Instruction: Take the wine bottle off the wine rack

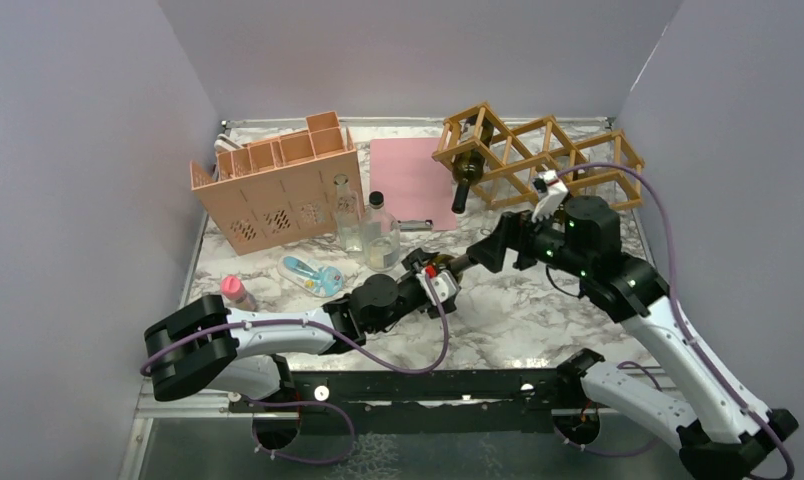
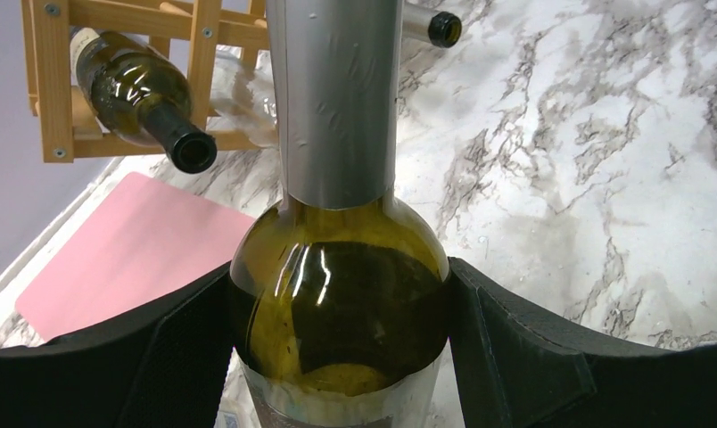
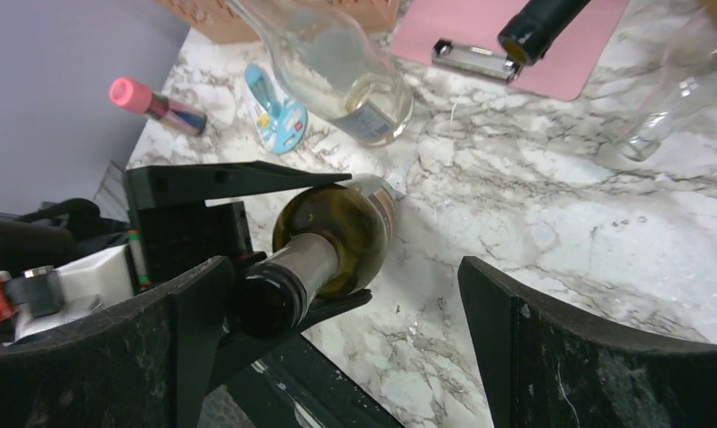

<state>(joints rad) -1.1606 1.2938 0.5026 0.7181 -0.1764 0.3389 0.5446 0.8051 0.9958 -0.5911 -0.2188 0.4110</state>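
The right gripper moves to the left in the top view next and closes around the bottle's silver foil neck (image 1: 462, 265) (image 3: 307, 260), which sticks out past my left gripper.
My left gripper (image 1: 430, 274) is shut on the wine bottle (image 2: 337, 294), an olive-green bottle with a silver foil neck, gripping it at the shoulder between both fingers (image 2: 515, 348). The bottle is held clear of the wine rack (image 1: 538, 160), above the marble table. Its neck (image 1: 462, 263) points toward my right gripper (image 1: 495, 245). In the right wrist view my right gripper (image 3: 346, 281) is open wide, with the bottle's mouth (image 3: 266, 303) next to its left finger (image 3: 194, 312). A second dark bottle (image 1: 467, 172) still lies in the rack's left cell, also shown in the left wrist view (image 2: 141, 98).
A salmon-pink compartment box (image 1: 278, 190) stands at the back left. Two clear glass bottles (image 1: 381, 232) stand in front of it. A pink clipboard (image 1: 410, 180) lies beside the rack. A blue object (image 1: 313, 275) and a pink-capped bottle (image 1: 236, 292) lie near the left.
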